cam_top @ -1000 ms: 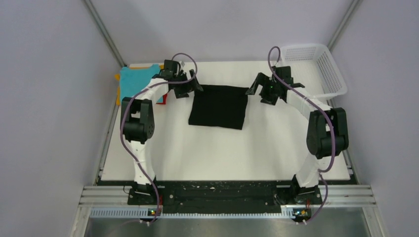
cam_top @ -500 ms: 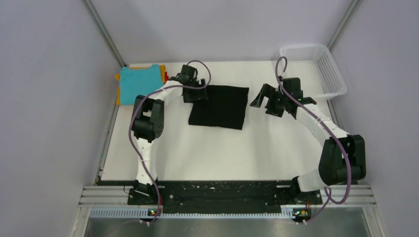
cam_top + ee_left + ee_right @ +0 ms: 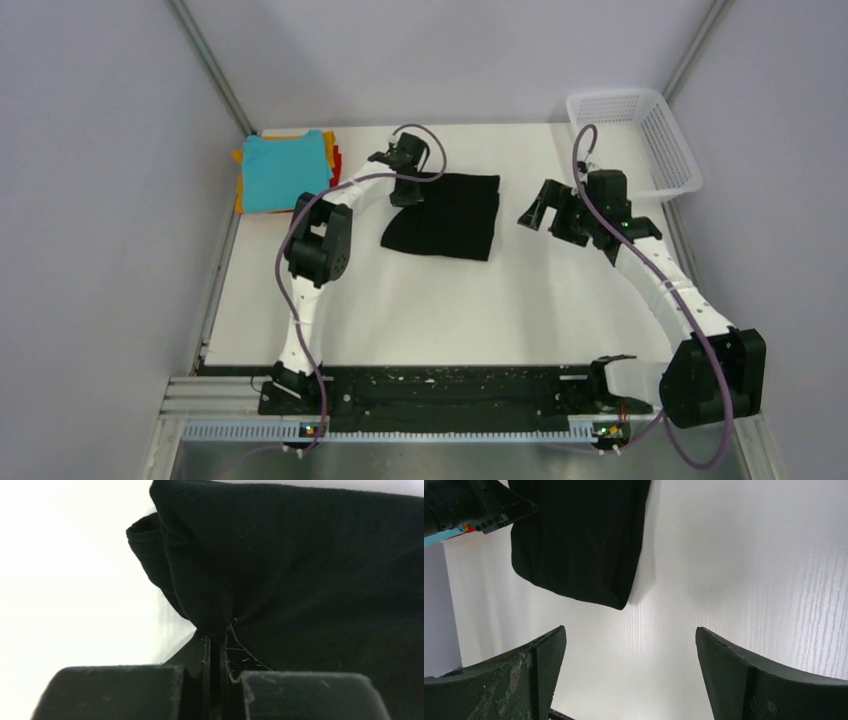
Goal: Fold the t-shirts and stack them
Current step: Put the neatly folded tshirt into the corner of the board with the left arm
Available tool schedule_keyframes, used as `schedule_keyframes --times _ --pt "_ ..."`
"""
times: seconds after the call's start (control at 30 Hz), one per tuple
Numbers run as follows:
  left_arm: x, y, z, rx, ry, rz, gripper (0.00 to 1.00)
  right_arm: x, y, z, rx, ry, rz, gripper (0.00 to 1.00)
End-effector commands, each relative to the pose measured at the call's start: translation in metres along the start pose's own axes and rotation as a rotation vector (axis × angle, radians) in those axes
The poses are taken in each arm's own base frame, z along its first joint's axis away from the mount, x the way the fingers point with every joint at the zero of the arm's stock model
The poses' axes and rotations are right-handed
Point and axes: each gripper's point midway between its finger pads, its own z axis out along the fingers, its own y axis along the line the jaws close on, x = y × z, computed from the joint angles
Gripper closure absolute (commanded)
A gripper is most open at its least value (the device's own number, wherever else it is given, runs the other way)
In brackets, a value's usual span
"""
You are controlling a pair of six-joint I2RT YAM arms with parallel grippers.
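The black t-shirt is folded, so next my left gripper will rise, move left in the top view and lower over the teal t-shirt [image 3: 286,172] to release the black one.
A folded black t-shirt [image 3: 447,217] lies at the middle of the white table. My left gripper [image 3: 408,190] is shut on its left edge; in the left wrist view the cloth [image 3: 300,570] bunches up into the closed jaws of the left gripper [image 3: 218,637]. My right gripper [image 3: 537,212] hangs open just right of the shirt, apart from it; in the right wrist view the right gripper [image 3: 630,645] has only bare table between its fingers, with the black t-shirt [image 3: 574,540] ahead. A stack of folded t-shirts, teal [image 3: 281,170] on top with orange-yellow and red edges showing, sits at the far left.
A white mesh basket [image 3: 640,135] stands at the far right corner. Grey walls close in on both sides of the table [image 3: 450,300].
My left gripper slid right onto the shirt's left edge and shut on it. The right arm drew back toward the right and stayed open.
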Motion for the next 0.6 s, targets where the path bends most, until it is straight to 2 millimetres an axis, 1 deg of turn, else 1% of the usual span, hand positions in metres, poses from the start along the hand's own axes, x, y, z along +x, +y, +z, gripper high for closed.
schedule_keyframes --times 0.0,0.1,0.23,0.4,0.57 --pt "0.002 0.058 -0.005 -0.286 0.005 0.071 1.00 -0.006 -0.003 -0.016 0.021 -0.059 -0.054 0.01" --pt "-0.036 0.076 -0.033 -0.390 -0.119 0.131 1.00 -0.008 -0.002 -0.022 0.020 -0.075 -0.076 0.01" --pt "-0.079 0.094 -0.064 -0.456 -0.245 0.161 1.00 -0.010 -0.004 -0.027 0.037 -0.094 -0.102 0.01" --pt "-0.120 0.117 -0.100 -0.531 -0.346 0.191 1.00 -0.016 -0.010 -0.033 0.077 -0.115 -0.138 0.01" --pt "-0.156 0.137 -0.140 -0.602 -0.438 0.230 1.00 -0.023 -0.013 -0.036 0.104 -0.140 -0.165 0.01"
